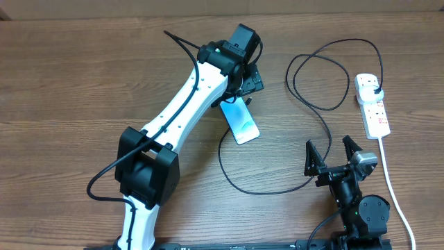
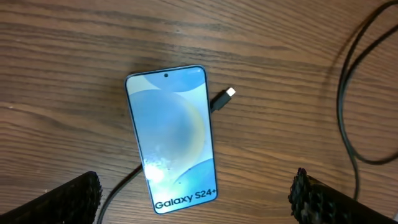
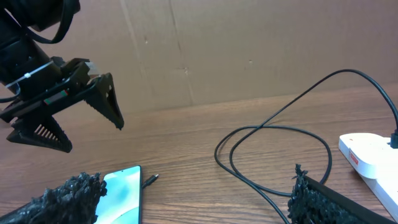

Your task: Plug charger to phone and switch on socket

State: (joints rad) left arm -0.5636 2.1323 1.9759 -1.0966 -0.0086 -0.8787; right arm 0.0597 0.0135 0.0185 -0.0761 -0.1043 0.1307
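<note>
My left gripper has its fingers open and should go down and back over the phone [image 1: 240, 122] next, with a finger on each side at the middle of its long sides, because the phone lies lengthwise between them.
The phone [image 1: 240, 122] lies face up on the wooden table with its light-blue screen lit; it also shows in the left wrist view [image 2: 171, 137] and the right wrist view [image 3: 122, 193]. The charger cable [image 1: 326, 107] loops across the table. Its black plug [image 1: 375, 91] sits in the socket strip [image 1: 373, 111]. The cable passes under the phone, and its connector tip [image 2: 230, 93] lies loose beside the phone's edge. My left gripper [image 1: 244, 87] hovers open and empty above the phone [image 2: 196, 186]. My right gripper [image 1: 331, 156] is open and empty, raised near the front [image 3: 193, 199].
The thick white cord [image 1: 392, 187] runs from the strip toward the front right. A cardboard wall [image 3: 217, 50] stands behind the table. My left arm [image 1: 187, 104] stretches diagonally across the table's left half.
</note>
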